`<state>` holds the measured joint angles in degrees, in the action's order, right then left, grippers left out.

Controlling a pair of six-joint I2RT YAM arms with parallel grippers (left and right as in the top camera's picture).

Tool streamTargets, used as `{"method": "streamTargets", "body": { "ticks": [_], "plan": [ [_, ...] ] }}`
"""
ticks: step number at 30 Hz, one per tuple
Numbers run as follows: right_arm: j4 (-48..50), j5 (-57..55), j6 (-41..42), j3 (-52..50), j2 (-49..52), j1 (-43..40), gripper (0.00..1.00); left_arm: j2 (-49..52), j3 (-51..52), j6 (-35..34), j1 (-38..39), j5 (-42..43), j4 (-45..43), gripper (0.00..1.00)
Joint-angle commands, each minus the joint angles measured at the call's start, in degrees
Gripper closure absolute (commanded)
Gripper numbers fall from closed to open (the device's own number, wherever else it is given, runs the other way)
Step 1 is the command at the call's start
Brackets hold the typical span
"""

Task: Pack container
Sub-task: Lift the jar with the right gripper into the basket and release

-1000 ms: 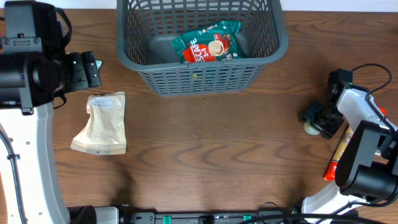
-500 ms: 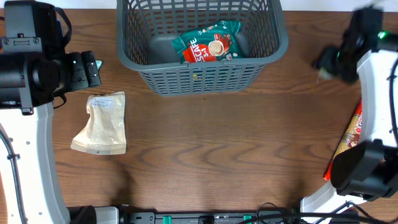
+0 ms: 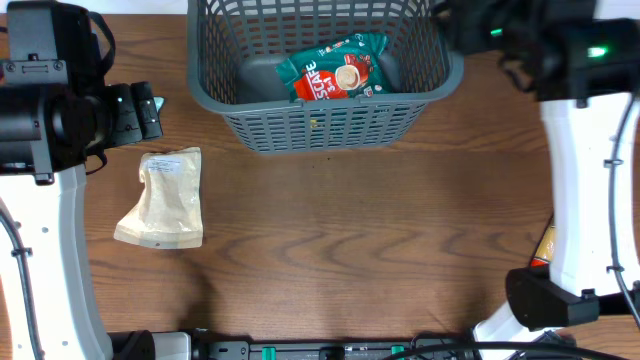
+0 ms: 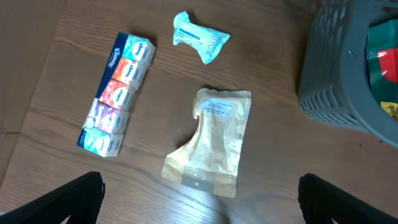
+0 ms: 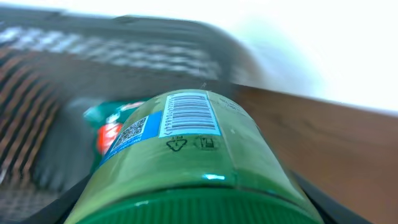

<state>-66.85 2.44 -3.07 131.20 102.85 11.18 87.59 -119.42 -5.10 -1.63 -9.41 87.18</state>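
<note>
The bottle goes over the basket's rim and down in my right gripper next, then comes free, as the coffee packet's end [image 3: 375, 68] lies below it, to its left in the overhead view.
The container, a grey slotted basket [image 3: 330, 125], stands at the back centre and holds a green coffee packet [image 3: 335, 70]. It also shows in the left wrist view [image 4: 329, 74] and, blurred, in the right wrist view [image 5: 93, 43]. My right gripper [image 3: 465, 30] is at the basket's right rim, shut on a green bottle with a blue label [image 5: 186, 155]; the coffee packet [image 5: 106, 124] lies beyond it. The bottle is hidden from overhead. My left gripper [image 3: 140, 110] is open and empty, above a beige pouch [image 3: 165, 195] that lies flat on the table [image 4: 211, 140].
A multi-pack of tissues [image 4: 118, 93] lies left of the pouch and a small light-blue packet [image 4: 199, 37] lies behind it. An orange-red packet [image 3: 545, 245] lies at the right, partly behind the right arm.
My right arm has swung from the table's right side up and left to the basket's right rim, carrying the bottle. The left arm and the pouch have not moved.
</note>
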Motion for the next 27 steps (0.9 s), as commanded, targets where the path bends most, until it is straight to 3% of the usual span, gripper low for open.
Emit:
{"method": "streamTargets", "body": {
  "ticks": [1, 11, 22, 23, 26, 27],
  "plan": [
    [1.77, 0.22, -7.74, 0.76, 2.62, 3.76, 0.99, -0.35, -0.04, 0.13, -0.24, -0.28, 0.13, 0.02],
    [9.51, 1.77, -3.93, 0.76, 17.55, 3.8, 0.99, -0.35, -0.04, 0.13, -0.24, -0.28, 0.13, 0.01],
    [6.88, 2.51, -1.66, 0.76, 26.95, 3.48, 0.98, -0.35, -0.04, 0.13, -0.24, -0.28, 0.13, 0.01],
    [6.23, 2.51, -1.68, 0.76, 27.74, 3.45, 0.96, -0.35, -0.04, 0.13, -0.24, -0.28, 0.13, 0.01],
    [4.09, 2.51, -1.7, 0.76, 29.7, 3.39, 0.69, -0.35, -0.04, 0.13, -0.24, -0.28, 0.15, 0.01],
    [3.74, 2.51, -1.7, 0.76, 30.12, 3.39, 0.64, -0.35, -0.04, 0.13, -0.24, -0.28, 0.15, 0.01]
  ]
}}
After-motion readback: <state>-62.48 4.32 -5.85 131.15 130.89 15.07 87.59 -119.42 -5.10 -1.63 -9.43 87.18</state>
